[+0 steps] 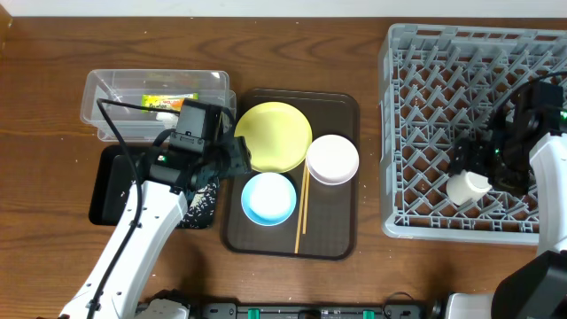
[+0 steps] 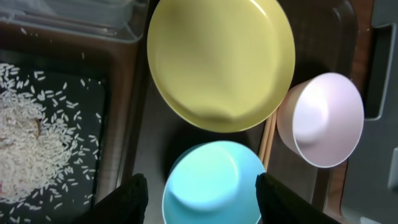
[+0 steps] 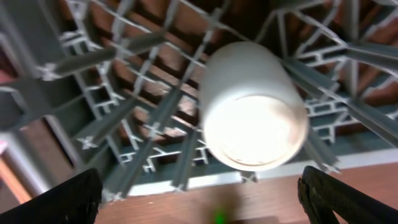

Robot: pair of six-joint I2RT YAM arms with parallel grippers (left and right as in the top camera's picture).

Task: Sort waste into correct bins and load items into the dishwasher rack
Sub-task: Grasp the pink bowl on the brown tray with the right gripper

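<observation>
Next, my right gripper should move off the rack onto the white bowl's rack-side rim (image 1: 357,157), which lies to its left in the overhead view, as the cup rests free.
My left gripper (image 2: 202,202) is open, its fingers (image 2: 130,199) well above the light blue bowl (image 2: 214,183) on the brown serving tray. Beyond it lie the pale yellow plate (image 2: 221,59), the white bowl (image 2: 323,118) and the chopsticks (image 2: 267,137). My right gripper (image 3: 208,205) is wide open over the grey dishwasher rack (image 1: 416,133). A small pale cup (image 3: 252,106) rests on the pegs just ahead of it, free of the fingers. The snack wrapper (image 1: 168,102) lies in the clear tub (image 1: 106,89). Rice grains (image 2: 31,143) cover the black tray (image 1: 106,190).
The brown serving tray (image 1: 341,226) sits mid-table between the bins and the rack. The rack's near wall (image 3: 205,180) runs just in front of my right fingers, with bare wooden table (image 1: 53,53) around everything.
</observation>
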